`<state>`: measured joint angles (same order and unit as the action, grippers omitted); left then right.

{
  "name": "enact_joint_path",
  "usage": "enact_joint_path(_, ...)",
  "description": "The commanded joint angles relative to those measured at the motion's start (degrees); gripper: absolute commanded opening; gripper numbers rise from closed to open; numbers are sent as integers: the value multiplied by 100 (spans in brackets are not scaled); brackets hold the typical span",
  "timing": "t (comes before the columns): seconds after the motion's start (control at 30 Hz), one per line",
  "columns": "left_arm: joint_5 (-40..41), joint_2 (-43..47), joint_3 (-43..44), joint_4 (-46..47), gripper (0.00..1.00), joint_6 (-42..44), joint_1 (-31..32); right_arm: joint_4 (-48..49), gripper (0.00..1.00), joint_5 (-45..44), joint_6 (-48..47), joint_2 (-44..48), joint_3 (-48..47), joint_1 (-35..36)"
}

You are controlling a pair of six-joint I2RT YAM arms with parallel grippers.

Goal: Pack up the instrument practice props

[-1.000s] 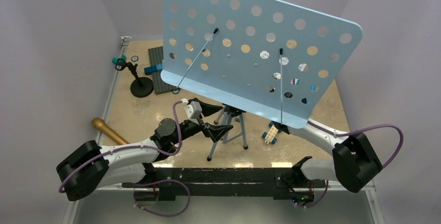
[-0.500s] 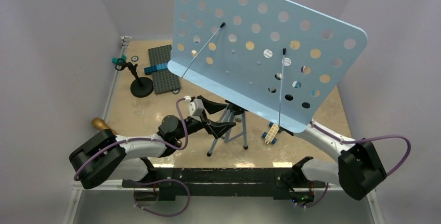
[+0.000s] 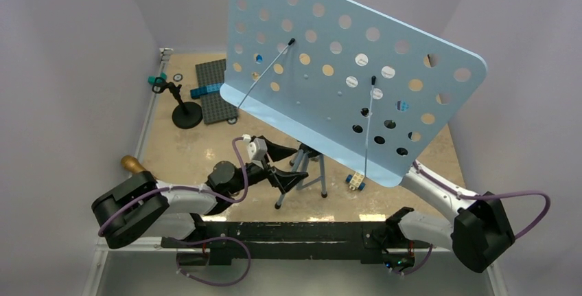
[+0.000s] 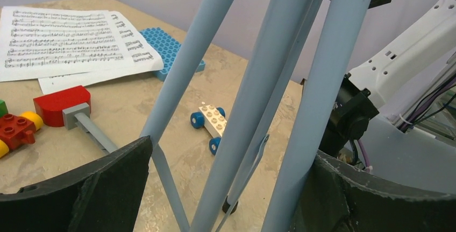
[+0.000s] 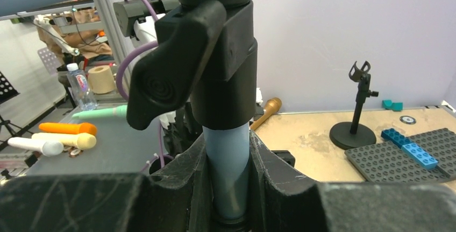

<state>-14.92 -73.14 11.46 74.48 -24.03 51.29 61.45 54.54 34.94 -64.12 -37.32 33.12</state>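
The tripod legs stand spread between the left gripper's fingers, so the left gripper needs to level next and lift toward the legs' black middle part to squeeze the legs together.
The light-blue perforated music stand point(image 3: 357, 69) stands mid-table, its plate tilted and hiding much of the table behind it. My right gripper point(image 5: 228, 178) is shut on its light-blue pole point(image 5: 228, 151), just below the black clamp knob; the plate hides this gripper in the top view. My left gripper point(image 3: 294, 165) point(image 4: 226, 189) is open, with the tripod legs point(image 4: 258, 97) between its fingers. White sheet-music pages point(image 4: 59, 41) lie behind the legs. The gold-brown microphone point(image 3: 134, 165) point(image 5: 266, 111) lies at the left edge. The black mic stand point(image 3: 185, 110) point(image 5: 357, 119) stands upright at the back left.
A grey baseplate point(image 3: 214, 93) carrying a blue brick point(image 3: 202, 92) lies beside the mic stand. A white wheeled brick point(image 3: 355, 181) point(image 4: 211, 123) sits near the tripod. A blue baseplate point(image 4: 169, 46) and red bricks point(image 4: 59, 103) lie by the pages. Walls close in left and right.
The stand's plate has swung right and tipped, and the tripod has shifted slightly. My left gripper stays around the legs, a little nearer the table's front. The right elbow moved right.
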Motion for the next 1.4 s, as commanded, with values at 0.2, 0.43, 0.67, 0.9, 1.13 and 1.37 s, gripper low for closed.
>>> enact_joint_path(0.2, 539, -357, 440, -97, 100, 347, 59, 538, 0, 1114, 1857, -601, 324, 98)
enact_joint_path(0.43, 1098, -93, 283, 196, 100, 713, 57, 307, 0, 1229, 1750, -458, 355, 107)
enact_joint_path(0.67, 970, 1173, 178, -994, 100, 1367, 57, 246, 0, 1377, 1764, -429, 307, 106)
enact_joint_path(0.9, 398, 715, 715, -1288, 100, 1652, -10, 786, 0, 1727, 2255, -653, 180, 151)
enact_joint_path(1.13, -117, -128, 1192, -1018, 98, 1550, -21, 1083, 0, 1893, 2523, -789, 47, 332)
enact_joint_path(1.37, -395, -294, 1223, -1069, 56, 1339, -20, 1074, 0, 1801, 2514, -680, 71, 335)
